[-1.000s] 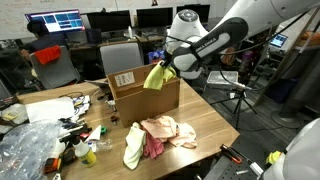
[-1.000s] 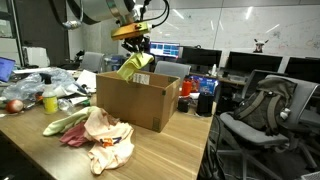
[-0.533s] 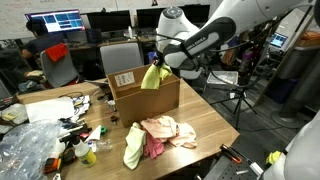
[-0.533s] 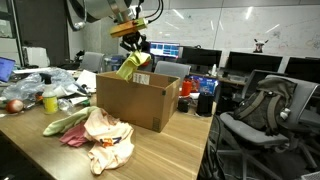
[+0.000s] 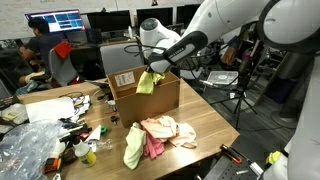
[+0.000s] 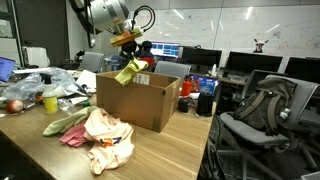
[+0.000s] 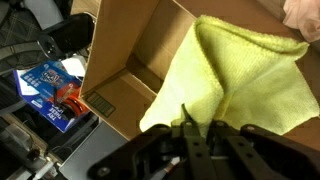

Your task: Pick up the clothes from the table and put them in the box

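My gripper is holding the yellow-green garment, which still hangs across the box's near rim. It should next move past that rim and slightly down over the box's open top to release.
A yellow-green garment hangs from my gripper, which is shut on its upper edge above the open top of the brown cardboard box. In the wrist view the cloth drapes over the box's inside. On the light wood table in front of the box lie the other clothes: a peach piece, a pink one under it, and another yellow-green one.
A clear plastic bag, small bottles and clutter cover the table beside the clothes. Office chairs and desks with monitors stand around. A tripod stand is near the table's far side.
My gripper has carried the yellow-green garment sideways from the box's edge to above its open top, a little lower. The clothes on the table have not moved.
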